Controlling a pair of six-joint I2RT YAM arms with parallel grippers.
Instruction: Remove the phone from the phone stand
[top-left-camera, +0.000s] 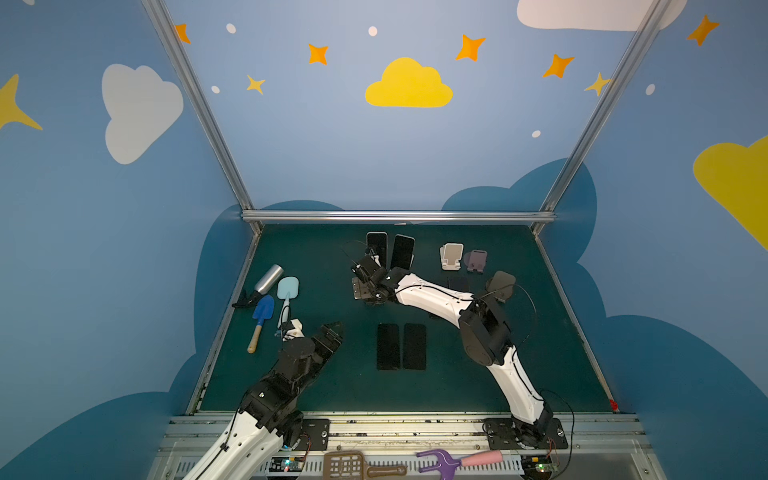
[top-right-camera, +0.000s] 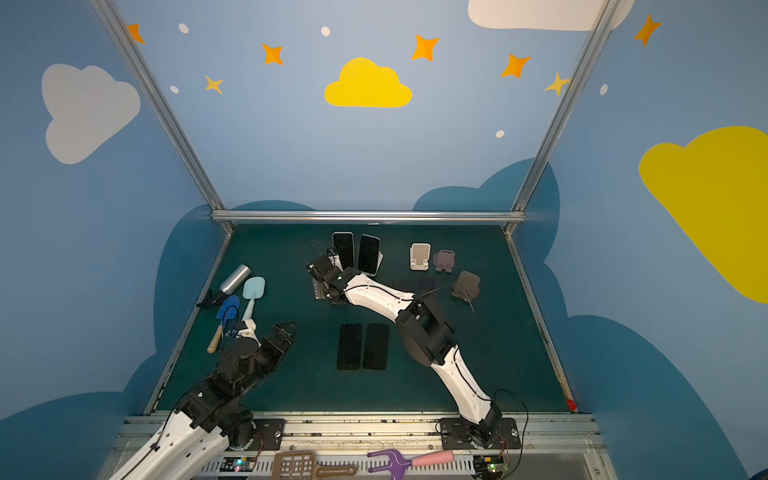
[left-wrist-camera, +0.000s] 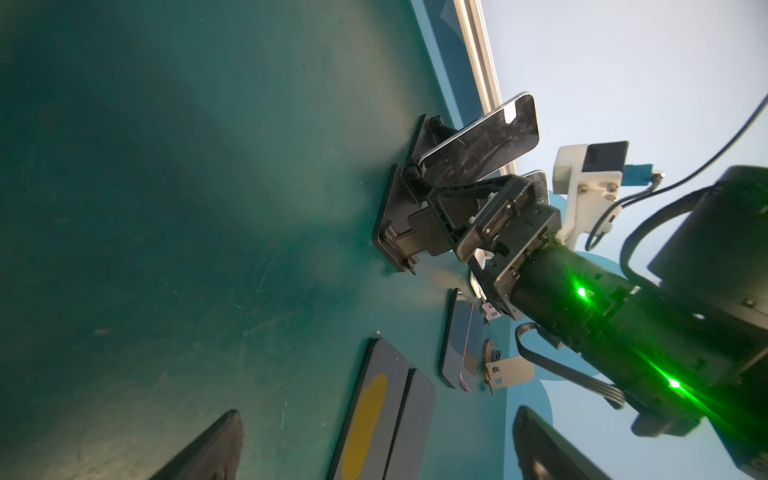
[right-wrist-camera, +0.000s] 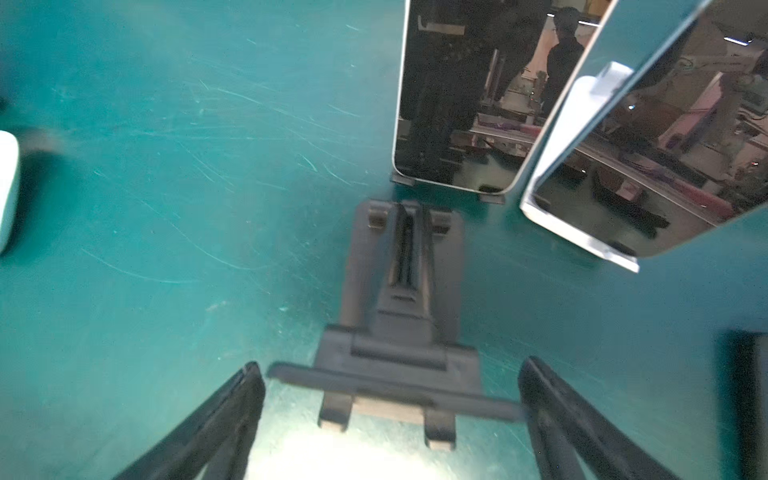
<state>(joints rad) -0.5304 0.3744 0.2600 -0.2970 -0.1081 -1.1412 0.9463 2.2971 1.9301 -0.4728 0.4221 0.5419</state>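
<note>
The right gripper stays over the dark phone stand and brings its fingers together on the stand (right-wrist-camera: 397, 392) next, as that stand already lies between them.
Two dark phones lean upright on stands at the back middle in both top views, the left phone (top-left-camera: 377, 248) (top-right-camera: 343, 249) and the right phone (top-left-camera: 403, 252) (top-right-camera: 369, 254). In the right wrist view the left phone (right-wrist-camera: 453, 95) rests on a dark stand and the right phone (right-wrist-camera: 665, 158) on a white stand (right-wrist-camera: 569, 124). My right gripper (top-left-camera: 362, 279) (right-wrist-camera: 392, 374) points down, open, its fingers either side of an empty dark phone stand (right-wrist-camera: 401, 307) (left-wrist-camera: 397, 224) in front of the left phone. My left gripper (top-left-camera: 332, 332) (left-wrist-camera: 380, 440) hovers open and empty at the front left.
Two phones (top-left-camera: 387, 346) (top-left-camera: 414, 346) lie flat mid-mat, another (top-left-camera: 458, 284) under the right arm. Empty white (top-left-camera: 451, 256), purple (top-left-camera: 476, 261) and brown (top-left-camera: 500, 284) stands sit back right. A bottle (top-left-camera: 268, 278), blue trowel (top-left-camera: 262, 316) and pale spatula (top-left-camera: 286, 293) lie left.
</note>
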